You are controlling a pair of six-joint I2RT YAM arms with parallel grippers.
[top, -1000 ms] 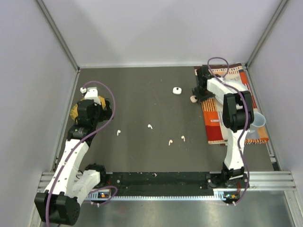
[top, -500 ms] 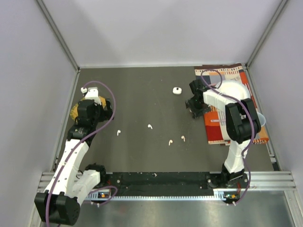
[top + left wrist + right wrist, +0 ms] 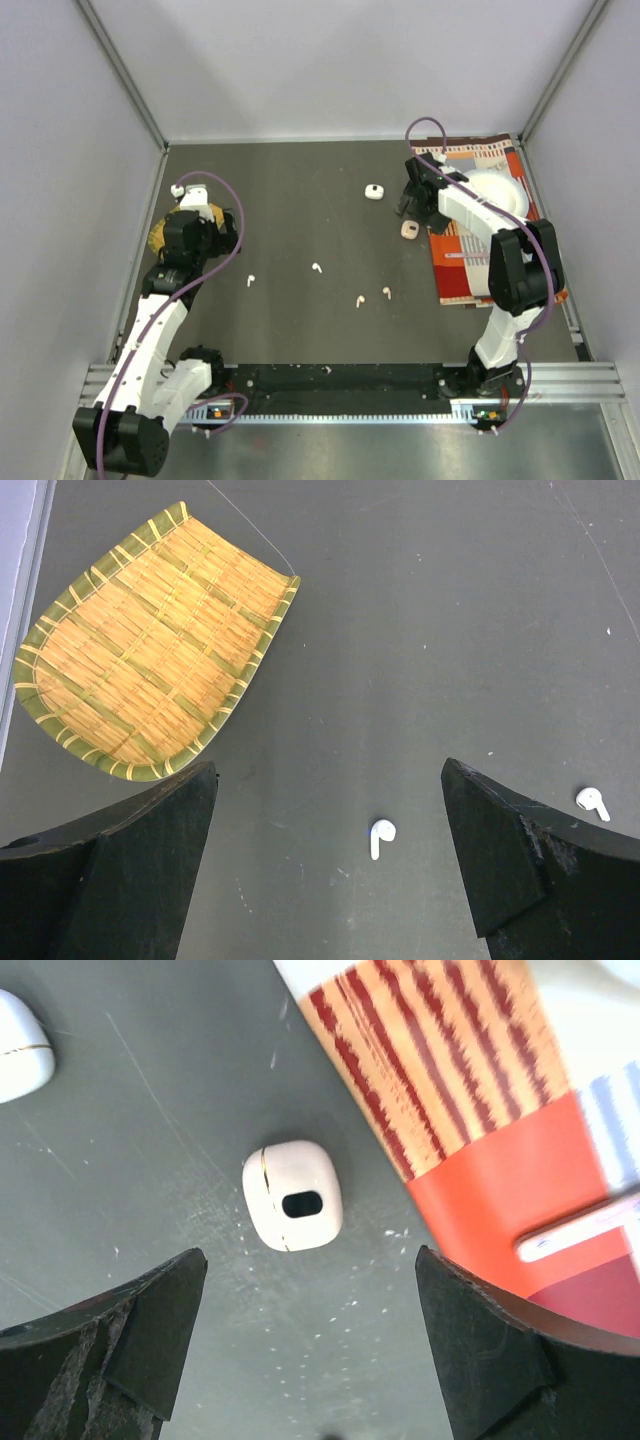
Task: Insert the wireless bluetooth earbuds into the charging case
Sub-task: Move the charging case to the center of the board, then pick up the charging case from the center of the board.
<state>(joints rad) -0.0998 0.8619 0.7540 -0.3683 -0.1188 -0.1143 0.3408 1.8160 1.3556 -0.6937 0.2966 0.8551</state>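
My right gripper moves down onto the peach-pink charging case (image 3: 408, 229) (image 3: 292, 1195) next, one open finger along each side, since bare table around it leaves both sides clear.
A peach-pink charging case (image 3: 408, 229) (image 3: 292, 1195) lies closed on the dark table, just left of the striped cloth. My right gripper (image 3: 409, 200) (image 3: 310, 1295) hovers over it, open, with nothing between its fingers. A white charging case (image 3: 374, 192) (image 3: 15, 1045) sits further left. Two white earbuds (image 3: 250, 281) (image 3: 316, 268) and two pale pink earbuds (image 3: 359, 300) (image 3: 386, 292) lie loose mid-table. My left gripper (image 3: 203, 235) (image 3: 328, 780) is open above the table near a white earbud (image 3: 381, 835); the other white earbud (image 3: 592, 801) shows at the right.
A woven bamboo tray (image 3: 160, 232) (image 3: 150, 650) lies by the left wall. A red-and-orange striped cloth (image 3: 455, 280) (image 3: 470, 1090) at the right carries a white dish (image 3: 497, 188) and a slim white stick (image 3: 575, 1230). Grey walls enclose the table.
My right gripper has opened and let go of the peach-pink case, which now rests on the table, and it has drawn back a little. The left arm has not moved.
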